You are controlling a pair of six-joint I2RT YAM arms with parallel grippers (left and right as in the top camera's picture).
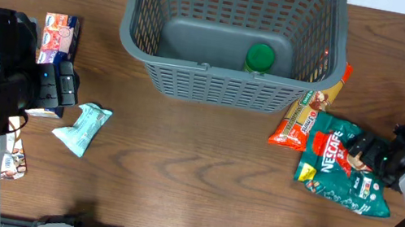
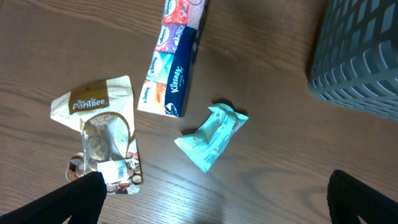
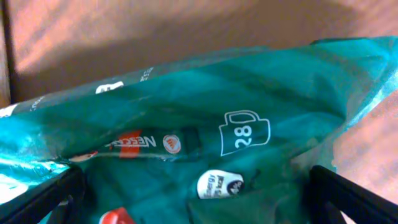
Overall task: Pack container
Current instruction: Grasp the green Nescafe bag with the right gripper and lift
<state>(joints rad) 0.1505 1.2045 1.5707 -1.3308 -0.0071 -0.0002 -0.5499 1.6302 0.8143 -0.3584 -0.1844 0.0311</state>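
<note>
I will keep my right gripper low and bring its spread fingers together across the green Nescafe bag's printed side (image 1: 356,161) (image 3: 205,194), because the bag already fills the space between them.
The dark grey lattice basket (image 1: 224,80) stands at the back centre, and a green-lidded jar (image 1: 260,57) stands inside on its floor. My right gripper (image 1: 369,154) is open and low over a green Nescafe bag (image 1: 341,174) at the right. In the right wrist view the bag (image 3: 205,143) fills the space between the spread fingers (image 3: 196,177). My left gripper (image 1: 67,87) is open and empty at the left. In the left wrist view its fingers (image 2: 214,182) hover over bare wood, with a teal packet (image 2: 211,135) just ahead.
An orange spaghetti pack (image 1: 311,107) leans by the basket's right corner, touching the Nescafe bag. A Kleenex tissue multipack (image 2: 174,59), a Pantree snack bag (image 2: 102,134) and the teal packet (image 1: 83,128) lie at the left. The basket's corner (image 2: 360,56) shows in the left wrist view.
</note>
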